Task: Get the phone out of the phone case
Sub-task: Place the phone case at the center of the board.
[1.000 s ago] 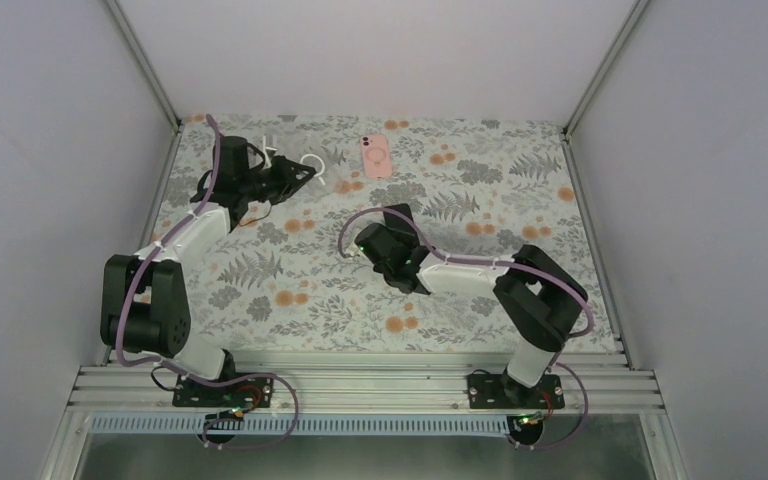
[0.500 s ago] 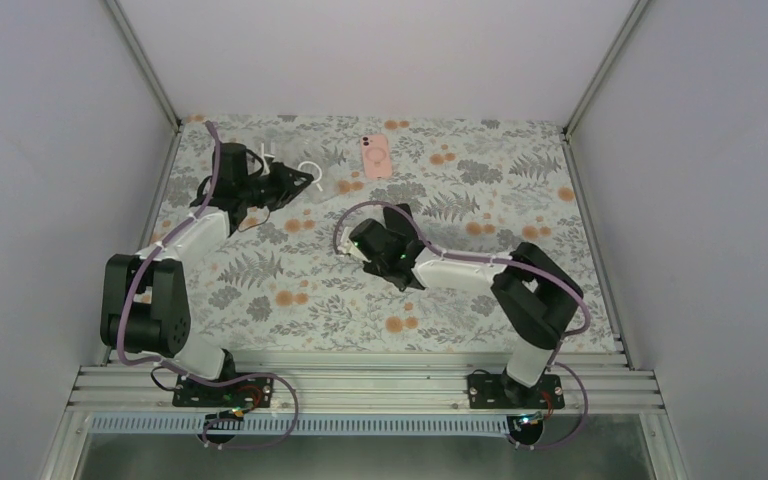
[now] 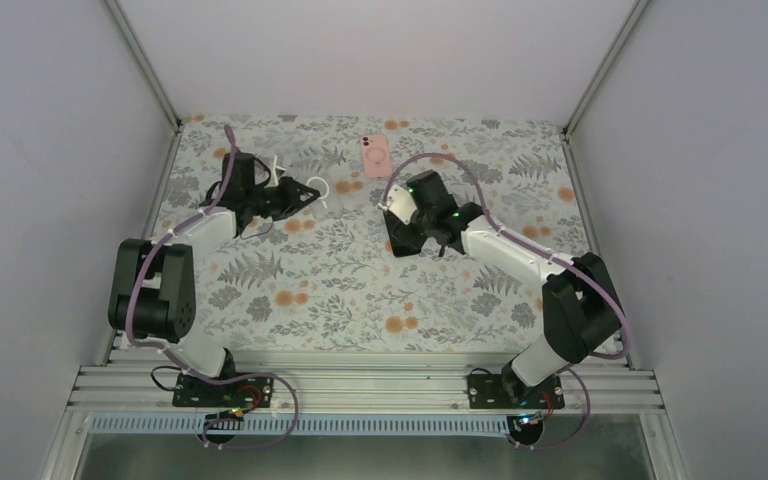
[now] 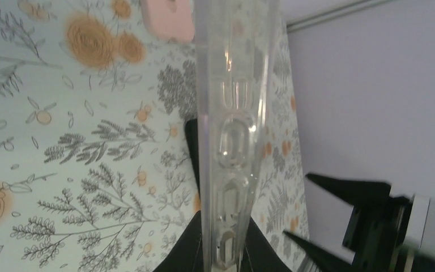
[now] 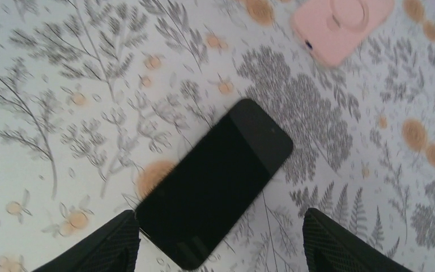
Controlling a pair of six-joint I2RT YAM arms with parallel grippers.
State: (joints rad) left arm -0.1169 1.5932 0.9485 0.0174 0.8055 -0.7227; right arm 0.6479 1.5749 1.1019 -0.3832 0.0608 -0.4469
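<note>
My left gripper lowers to its right in the top view next and releases the emptied case, since bare tabletop (image 3: pixel 355 229) (image 4: pixel 161 178) beside the phone lies below it there.
A black phone (image 5: pixel 215 181) lies flat on the flowered table, screen up, bare of any case. My right gripper (image 5: pixel 221 249) hovers over its near end, open, with one finger on each side and neither touching it. In the top view that gripper (image 3: pixel 405 230) sits right of centre, and the phone (image 3: pixel 394 245) shows as a dark slab partly under it. The clear phone case (image 4: pixel 232 141) stands edge-on in my left gripper (image 4: pixel 224 241), which is shut on its lower end. In the top view the case (image 3: pixel 317 186) hangs at the left gripper (image 3: pixel 300 190), back left.
A pink phone-shaped item with a ring (image 3: pixel 376 155) lies at the back centre, just beyond the black phone (image 5: pixel 342 25). Grey walls with metal rails (image 3: pixel 150 90) bound the table on three sides. The right arm (image 4: pixel 385 226) shows at the edge of the left wrist view.
My right arm swung from the table's middle toward the back right and its jaws opened; the black phone now lies free on the table. The left gripper shifted slightly right with the clear case.
</note>
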